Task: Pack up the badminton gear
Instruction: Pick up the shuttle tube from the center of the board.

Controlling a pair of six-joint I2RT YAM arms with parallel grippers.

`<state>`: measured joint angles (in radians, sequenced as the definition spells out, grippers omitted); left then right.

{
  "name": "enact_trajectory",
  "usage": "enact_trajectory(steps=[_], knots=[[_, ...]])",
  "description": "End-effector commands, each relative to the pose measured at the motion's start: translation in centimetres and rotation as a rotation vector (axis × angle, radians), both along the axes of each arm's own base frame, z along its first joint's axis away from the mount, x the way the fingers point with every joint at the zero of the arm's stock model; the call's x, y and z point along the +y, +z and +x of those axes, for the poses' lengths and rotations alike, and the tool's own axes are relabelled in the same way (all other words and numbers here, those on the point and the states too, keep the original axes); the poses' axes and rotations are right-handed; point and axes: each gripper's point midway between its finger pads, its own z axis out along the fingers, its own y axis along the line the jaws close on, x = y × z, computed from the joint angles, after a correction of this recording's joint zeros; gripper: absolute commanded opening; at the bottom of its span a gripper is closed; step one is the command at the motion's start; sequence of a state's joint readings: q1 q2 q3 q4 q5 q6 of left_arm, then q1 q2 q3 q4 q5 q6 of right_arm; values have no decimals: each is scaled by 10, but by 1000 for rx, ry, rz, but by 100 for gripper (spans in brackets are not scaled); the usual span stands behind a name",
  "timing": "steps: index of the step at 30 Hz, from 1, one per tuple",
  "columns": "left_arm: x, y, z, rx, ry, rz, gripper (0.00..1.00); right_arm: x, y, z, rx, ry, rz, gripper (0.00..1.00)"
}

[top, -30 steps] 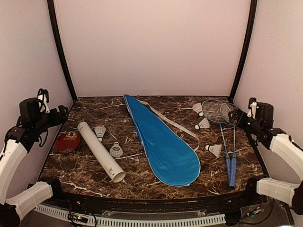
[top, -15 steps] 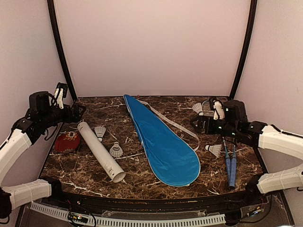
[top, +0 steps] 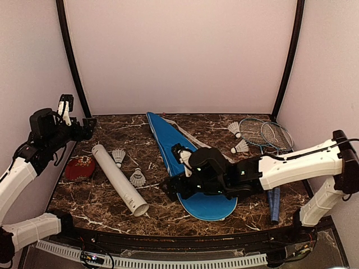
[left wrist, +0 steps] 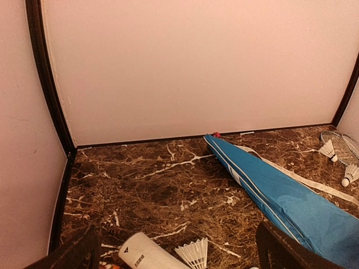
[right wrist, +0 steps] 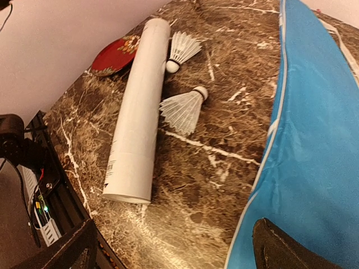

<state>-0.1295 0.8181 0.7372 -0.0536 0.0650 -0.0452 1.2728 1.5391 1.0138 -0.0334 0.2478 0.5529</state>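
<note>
My right gripper moves over and down astride the white tube's near end next. To the left in the top view, that end lies clear of both shuttlecocks.
The blue cover (top: 168,144) lies diagonally mid-table, and my right arm reaches across its wide end. My right gripper (top: 170,188) stands open just left of the cover's edge (right wrist: 314,140), with nothing between its fingers (right wrist: 297,249). To its left lies the white tube (top: 119,178) (right wrist: 140,106) with two shuttlecocks (top: 137,178) (right wrist: 182,109) beside it. Three more shuttlecocks (top: 240,147) and the two rackets (top: 263,133) lie at the far right. My left gripper (top: 87,126) hovers open above the table's far-left corner, over the tube's far end (left wrist: 143,255).
A small red oval patterned object (top: 79,167) (right wrist: 115,54) lies by the left edge, beside the tube's far end. The cover's white strap (top: 210,150) trails toward the rackets. Walls enclose the table on three sides. The front edge (right wrist: 73,202) is close to the tube's open end.
My right arm has swung from the rackets at the right across the cover's wide end toward the tube. My left gripper has moved inward slightly, staying open.
</note>
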Motion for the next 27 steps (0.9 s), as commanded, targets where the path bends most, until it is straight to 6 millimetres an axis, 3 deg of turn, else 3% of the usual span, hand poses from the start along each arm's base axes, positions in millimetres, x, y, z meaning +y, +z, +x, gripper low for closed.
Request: enact_trajectory(steps=[1, 9, 16, 27], knots=[[19, 9, -6, -42, 102, 21, 99, 41, -4, -18, -22, 33, -4, 97], [19, 5, -5, -17, 107, 17, 99, 94, -25, -47, -33, 130, -94, 96], [18, 1, -3, 2, 106, 13, 99, 129, -49, -54, -57, 183, -177, 90], [16, 2, -3, 9, 96, -1, 99, 145, -88, -39, -41, 126, -357, 87]])
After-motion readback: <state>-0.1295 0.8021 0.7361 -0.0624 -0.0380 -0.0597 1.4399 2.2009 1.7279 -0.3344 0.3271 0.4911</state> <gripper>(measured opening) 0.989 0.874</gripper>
